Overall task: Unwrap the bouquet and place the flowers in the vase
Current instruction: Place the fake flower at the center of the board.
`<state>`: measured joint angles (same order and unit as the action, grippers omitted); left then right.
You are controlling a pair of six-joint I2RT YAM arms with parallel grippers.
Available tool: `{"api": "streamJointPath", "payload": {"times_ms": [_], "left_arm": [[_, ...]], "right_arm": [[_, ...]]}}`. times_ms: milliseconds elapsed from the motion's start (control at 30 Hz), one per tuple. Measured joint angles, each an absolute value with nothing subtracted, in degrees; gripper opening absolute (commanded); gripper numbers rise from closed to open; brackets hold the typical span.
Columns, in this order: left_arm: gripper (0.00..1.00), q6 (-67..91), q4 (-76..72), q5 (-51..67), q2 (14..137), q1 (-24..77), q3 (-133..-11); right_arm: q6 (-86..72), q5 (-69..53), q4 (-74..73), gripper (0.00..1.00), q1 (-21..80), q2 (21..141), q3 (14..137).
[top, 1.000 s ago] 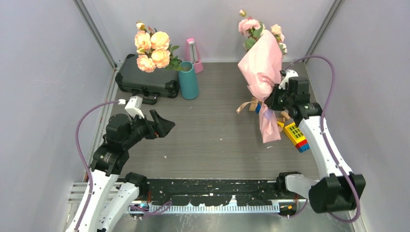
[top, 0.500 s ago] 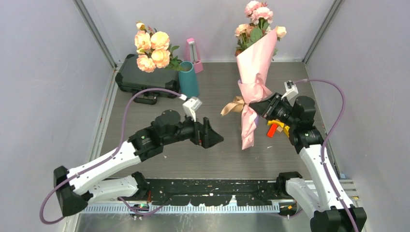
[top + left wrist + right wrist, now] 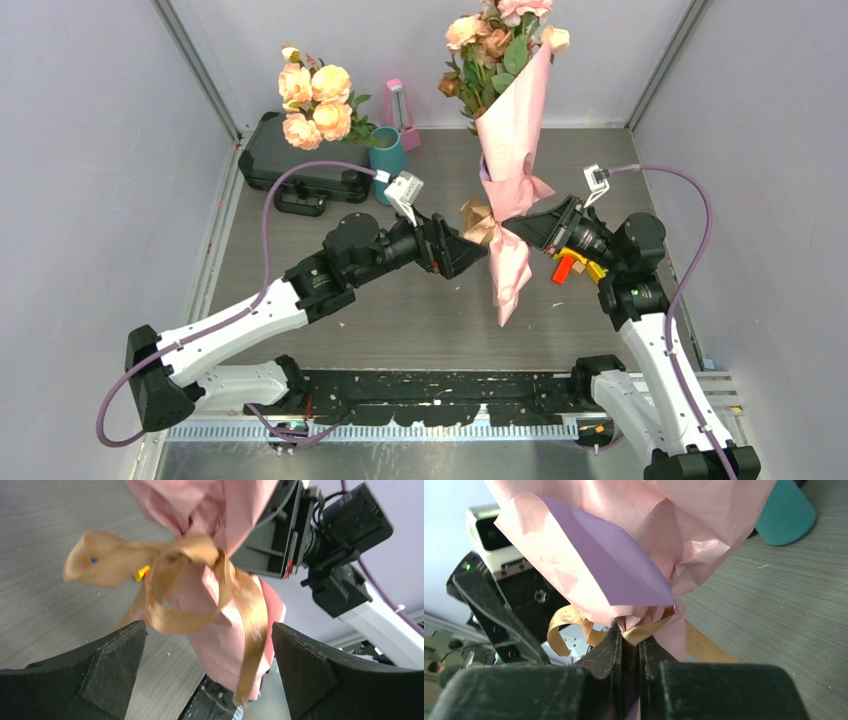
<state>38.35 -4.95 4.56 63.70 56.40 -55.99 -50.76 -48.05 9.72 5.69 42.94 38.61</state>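
Observation:
The left gripper will move toward the right gripper next, around the ribbon bow point(image 3: 170, 575), and close on the bouquet's tied neck.
The bouquet point(image 3: 512, 130) stands upright in mid-air over the middle of the table, wrapped in pink-lilac paper point(image 3: 659, 540). The flowers point(image 3: 495, 35), pink, cream and brown, stick out of its top. My right gripper point(image 3: 508, 228) point(image 3: 630, 640) is shut on the bouquet's tied neck, pinching paper and tan ribbon point(image 3: 569, 622). My left gripper point(image 3: 480, 250) point(image 3: 207, 630) is open, its jaws wide to either side of the ribbon bow point(image 3: 170, 575) and the paper tail point(image 3: 225, 645), touching neither. The teal vase point(image 3: 386, 160) point(image 3: 786, 510) stands at the back left, partly behind the left wrist.
A bunch of big peach-orange roses point(image 3: 315, 100) stands in the teal vase, leaning over a black case point(image 3: 290, 160) at the back left. A pink metronome point(image 3: 398, 108) stands beside the vase. Red and yellow toy blocks point(image 3: 568, 265) lie under the right wrist. Grey walls close in both sides.
My right arm shifted the bouquet slightly towards the centre and raised it. My left arm reached right up to the ribbon, and its jaws spread wider.

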Motion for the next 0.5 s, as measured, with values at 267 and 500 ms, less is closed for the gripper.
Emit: {"api": "streamJointPath", "payload": {"times_ms": [267, 500], "left_arm": [[1.00, 37.95, -7.18, 2.94, 65.06, 56.40, -59.46], [1.00, 35.68, -6.48, 2.55, 67.68, 56.40, -60.55]], "right_arm": [[-53.01, -53.06, 15.40, 0.00, 6.72, 42.92, 38.17], [-54.72, -55.55, 18.63, 0.00, 7.84, 44.16, 38.13]]}}
